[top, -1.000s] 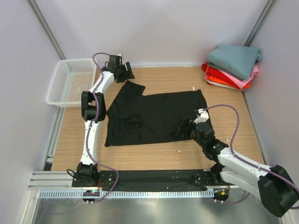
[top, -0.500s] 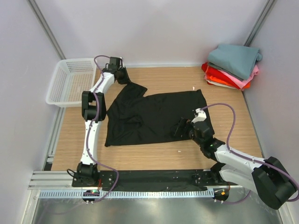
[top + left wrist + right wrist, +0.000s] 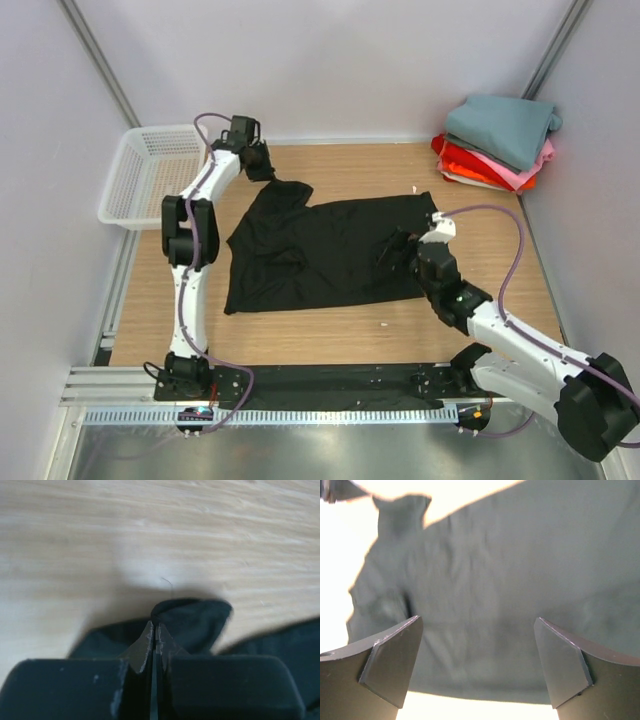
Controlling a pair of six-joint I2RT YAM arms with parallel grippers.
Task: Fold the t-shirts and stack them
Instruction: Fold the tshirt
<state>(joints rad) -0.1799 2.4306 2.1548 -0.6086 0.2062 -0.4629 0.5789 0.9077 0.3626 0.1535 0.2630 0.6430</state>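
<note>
Next, my right gripper swings outward and down onto the shirt corner nearest the stack, since that corner is below the gripper and outward of it.
A plain black t-shirt (image 3: pixel 320 250) lies spread flat on the wooden table, collar end at the left. At its far left corner my left gripper (image 3: pixel 262 165) is shut on the tip of a sleeve (image 3: pixel 192 622), which bunches up just past the fingertips. My right gripper (image 3: pixel 395 248) hovers wide open over the shirt's right half; black cloth (image 3: pixel 485 590) fills the space between its fingers (image 3: pixel 395 655), touching neither. Folded teal-grey, pink, red-orange and white shirts sit in a stack (image 3: pixel 498 140) at the far right corner.
A white mesh basket (image 3: pixel 150 172) stands off the table's far left corner, beside my left arm. Bare wood (image 3: pixel 340 330) runs along the table's near edge below the shirt. Walls close in at the back and both sides.
My left gripper has shut on the sleeve and risen a little. My right gripper has moved a little away from me and up over the shirt, still open.
</note>
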